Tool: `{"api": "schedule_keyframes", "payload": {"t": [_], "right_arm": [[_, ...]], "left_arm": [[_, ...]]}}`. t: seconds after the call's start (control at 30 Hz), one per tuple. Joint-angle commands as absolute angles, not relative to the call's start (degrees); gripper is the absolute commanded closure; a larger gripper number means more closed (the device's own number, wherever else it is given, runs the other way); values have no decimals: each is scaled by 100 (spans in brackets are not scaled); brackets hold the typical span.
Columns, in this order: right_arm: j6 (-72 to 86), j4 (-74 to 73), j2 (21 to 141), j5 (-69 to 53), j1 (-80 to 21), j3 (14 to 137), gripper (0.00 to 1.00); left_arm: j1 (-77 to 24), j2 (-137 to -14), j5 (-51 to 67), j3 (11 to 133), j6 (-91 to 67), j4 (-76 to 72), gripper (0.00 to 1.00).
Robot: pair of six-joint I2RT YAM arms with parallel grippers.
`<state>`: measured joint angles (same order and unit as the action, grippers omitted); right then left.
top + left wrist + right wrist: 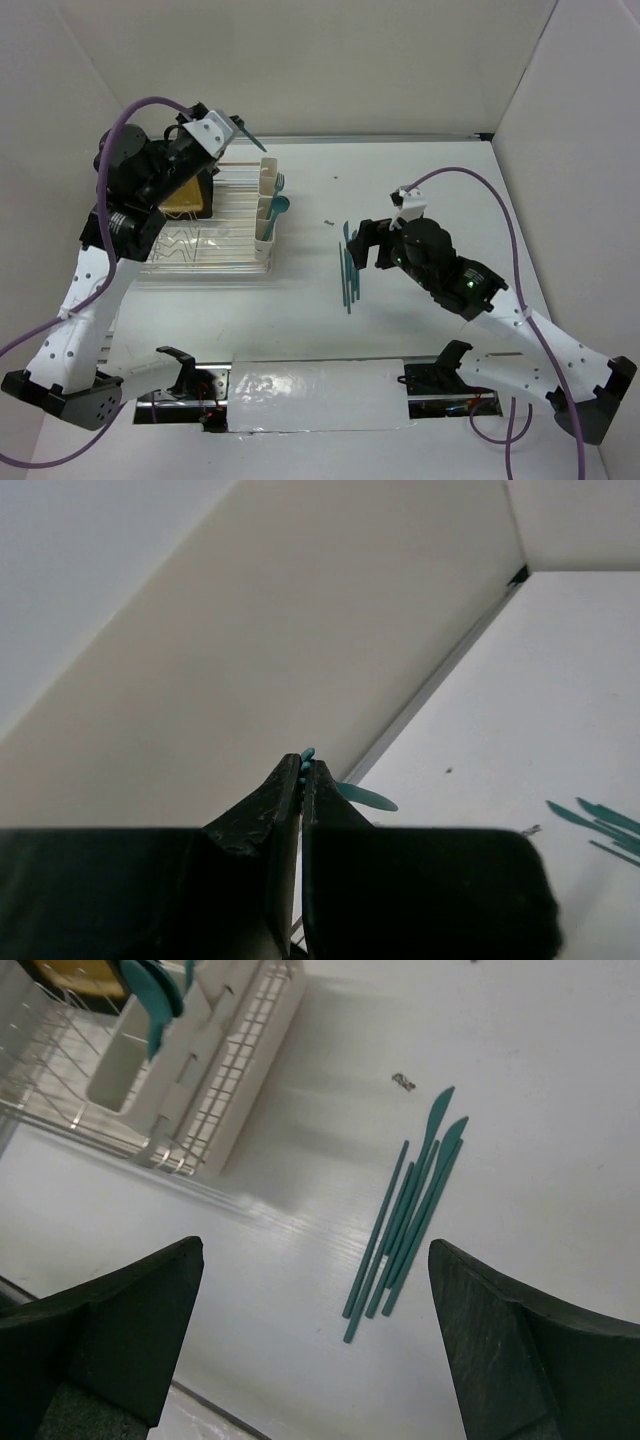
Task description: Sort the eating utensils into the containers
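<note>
The robot's left gripper will next go down, tipping downward, over the middle container with the fork (281, 180) to let go of the teal utensil, which sticks out sideways above the wire rack.
Several teal utensils (348, 268) lie side by side on the white table, two of them knives; they also show in the right wrist view (408, 1222). My right gripper (358, 246) hovers open and empty just above them (315, 1255). The cream-white containers (267, 205) stand at the right end of the wire rack, holding a fork (281, 180) and a spoon (279, 207). My left gripper (233, 128) is raised high above the rack's back. It is shut (302, 770) on a teal utensil (366, 798) with a knife-like blade that sticks out to the right.
A wire dish rack (195, 245) sits at the left with a tan-and-black board (190, 192) in it. A tiny dark speck (328, 221) lies between the containers and the utensils. White walls enclose the table at the back and both sides.
</note>
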<state>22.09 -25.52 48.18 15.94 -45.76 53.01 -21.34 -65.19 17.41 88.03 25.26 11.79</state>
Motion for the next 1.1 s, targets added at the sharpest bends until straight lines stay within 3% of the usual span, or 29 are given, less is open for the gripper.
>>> {"api": "schedule_keyframes", "payload": {"t": [0.0, 0.4, 1.07], "right_arm": [[2320, -2611, 4966, 1889, -4570, 5362, 0], [2856, -2944, 5361, 3032, -4570, 5361, 0], [2716, -2725, 5599, 2980, -4359, 5027, 0]], "left_arm": [[-1881, -6706, 1917, 8895, 2874, 1098, 100], [-1723, -6970, 2347, 8402, 3103, 1775, 100], [-1925, -7866, 2303, 8173, 3489, 2443, 100]]}}
